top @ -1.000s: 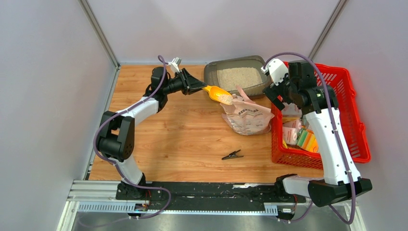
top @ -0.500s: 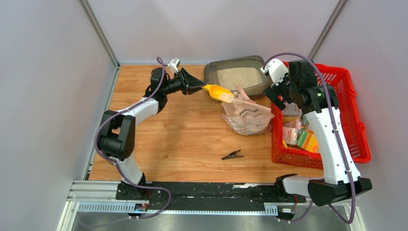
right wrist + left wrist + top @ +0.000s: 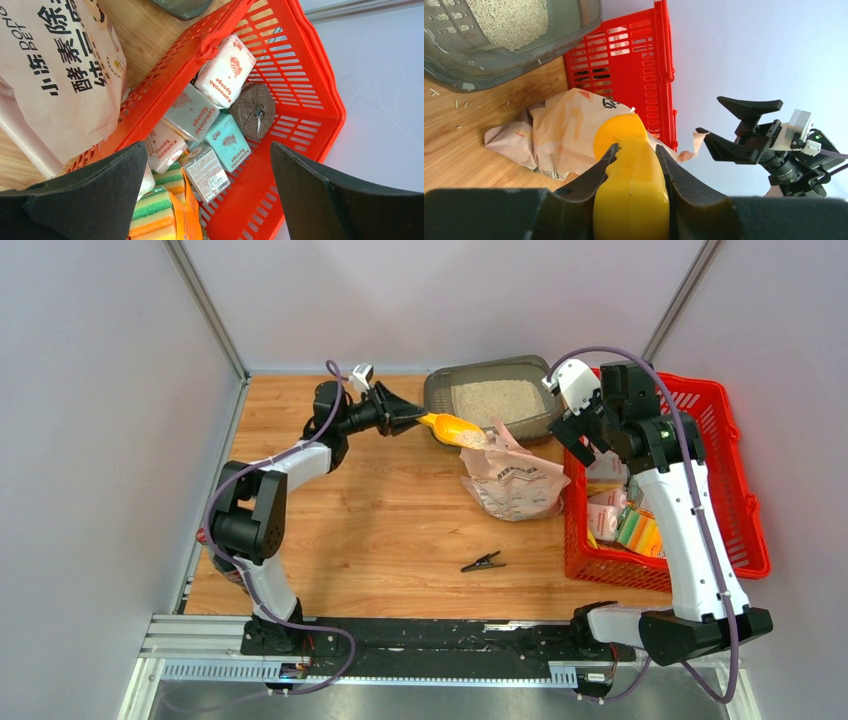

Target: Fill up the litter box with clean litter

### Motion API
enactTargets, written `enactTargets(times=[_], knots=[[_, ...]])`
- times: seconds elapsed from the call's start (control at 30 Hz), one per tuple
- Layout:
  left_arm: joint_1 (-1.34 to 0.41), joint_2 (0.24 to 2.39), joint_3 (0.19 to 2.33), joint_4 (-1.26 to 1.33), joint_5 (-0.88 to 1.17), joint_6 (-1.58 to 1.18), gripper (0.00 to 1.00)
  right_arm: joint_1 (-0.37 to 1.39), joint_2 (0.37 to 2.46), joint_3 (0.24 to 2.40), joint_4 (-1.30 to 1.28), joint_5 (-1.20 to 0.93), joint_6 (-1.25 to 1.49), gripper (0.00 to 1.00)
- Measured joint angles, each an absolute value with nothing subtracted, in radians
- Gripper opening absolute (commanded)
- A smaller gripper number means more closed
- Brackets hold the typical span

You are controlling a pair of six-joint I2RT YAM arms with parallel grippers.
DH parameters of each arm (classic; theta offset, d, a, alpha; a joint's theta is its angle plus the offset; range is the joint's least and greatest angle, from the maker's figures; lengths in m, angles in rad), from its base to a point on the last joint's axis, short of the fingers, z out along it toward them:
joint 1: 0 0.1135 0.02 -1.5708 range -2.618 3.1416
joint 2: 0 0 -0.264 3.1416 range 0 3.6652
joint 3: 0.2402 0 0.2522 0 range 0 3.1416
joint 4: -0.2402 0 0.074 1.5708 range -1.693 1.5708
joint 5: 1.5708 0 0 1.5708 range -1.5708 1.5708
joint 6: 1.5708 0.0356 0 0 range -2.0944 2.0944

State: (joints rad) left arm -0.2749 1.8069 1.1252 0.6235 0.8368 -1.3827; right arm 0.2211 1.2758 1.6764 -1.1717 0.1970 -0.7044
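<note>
The bare wood (image 3: pixel 409 498) beside the litter bag lies clear. My left gripper lifts away from the litter bag's opening next, then lowers back toward that spot to release the scoop (image 3: pixel 457 431).
The grey-brown litter box (image 3: pixel 440 392) stands at the back of the table, partly filled with pale beige litter (image 3: pixel 497 400); its rim (image 3: pixel 514 75) and litter (image 3: pixel 509 20) show in the left wrist view. My left gripper (image 3: pixel 412 418) is shut on the handle of a yellow scoop (image 3: pixel 457 431), which holds litter and hovers at the box's near rim above the open litter bag (image 3: pixel 515 480). The scoop (image 3: pixel 631 170) sits between the left fingers (image 3: pixel 589 180). My right gripper (image 3: pixel 578 430) is open and empty above the red basket's left edge.
The red mesh basket (image 3: pixel 735 470) at the right holds sponge packs (image 3: pixel 227 70) and other packages. A black clip (image 3: pixel 482 562) lies on the wooden table in front of the bag. Grey walls enclose the back and sides.
The left gripper has barely moved with the loaded scoop. The right arm has barely moved.
</note>
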Motion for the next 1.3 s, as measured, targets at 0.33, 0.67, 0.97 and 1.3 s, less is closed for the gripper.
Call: enactTargets(times=[0.33,0.67,0.97,1.3], knots=[[-0.261,1.906,1.335,0.599,0.826,-1.39,0.0,0.221,1.297,1.676,-1.172,0.228,-0.708,1.0],[-0.263,2.239,1.738,0.435,0.711,-1.285,0.0,0.221,1.339,1.7,-1.209,0.26,-0.713,1.0],[-0.302,2.368,1.972,0.222,0.568,-1.026,0.0,0.221,1.361,1.729,-1.234,0.274,-0.71,1.0],[-0.315,2.351,2.118,0.076,0.455,-0.648,0.0,0.222,1.361,1.729,-1.238,0.279,-0.705,1.0]])
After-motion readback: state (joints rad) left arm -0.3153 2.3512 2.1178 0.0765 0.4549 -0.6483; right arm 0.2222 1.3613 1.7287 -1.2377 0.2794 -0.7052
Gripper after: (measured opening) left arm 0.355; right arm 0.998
